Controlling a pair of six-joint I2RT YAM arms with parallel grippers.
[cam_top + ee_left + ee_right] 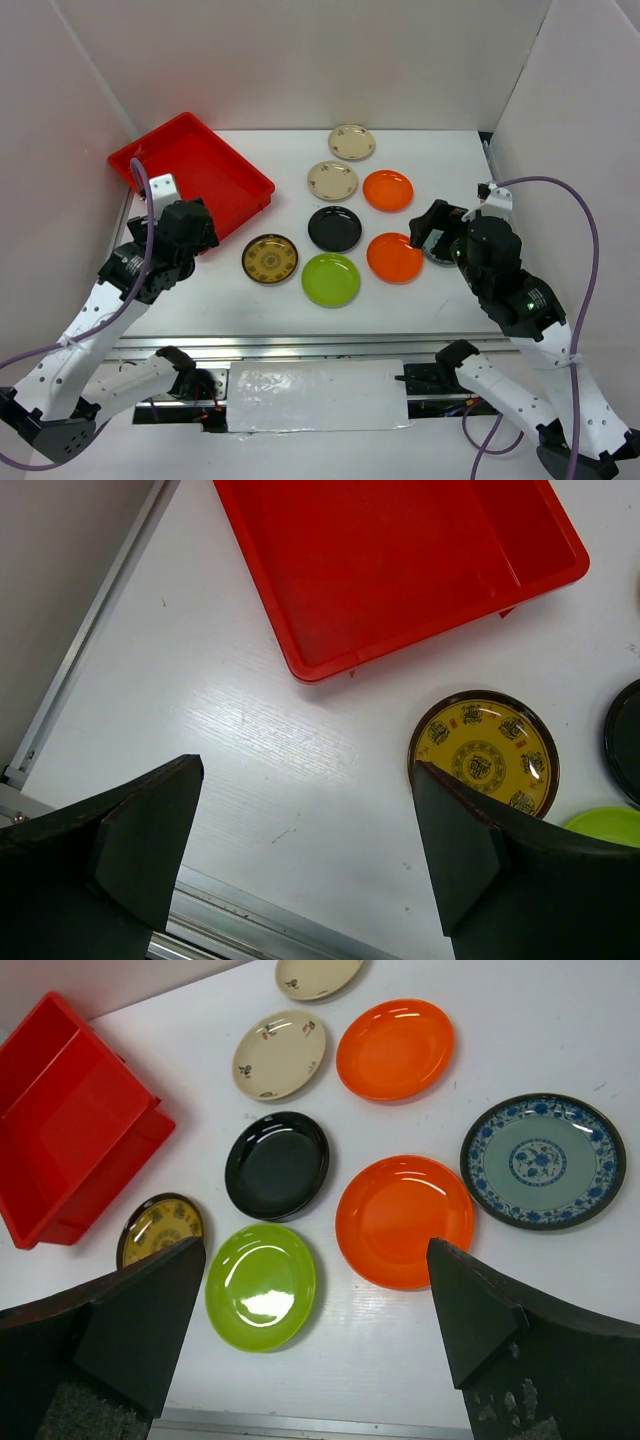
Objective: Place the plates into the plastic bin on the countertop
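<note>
The left gripper will next move down and to the right in the top view, onto the plate's nearest rim, because bare table beside the brown-gold plate's nearest rim (pixel 245 264) (pixel 413 755) leaves room for the fingers.
The red plastic bin (pixel 190 175) stands empty at the back left of the white countertop (pixel 440 150). Eight plates lie right of it: two beige (pixel 352 142) (pixel 332 181), two orange (pixel 388 190) (pixel 394 258), black (pixel 334 228), lime green (pixel 330 279), brown-gold (pixel 270 259) and teal patterned (pixel 542 1160). My left gripper (pixel 305 780) is open and empty over bare table, between the bin (pixel 400 560) and the brown-gold plate (pixel 485 755). My right gripper (pixel 315 1255) is open and empty above the teal plate, beside the near orange plate (pixel 403 1220).
White walls close in the left, back and right sides. A metal rail (pixel 300 345) runs along the front edge. In the top view my right gripper (pixel 430 232) hides most of the teal plate.
</note>
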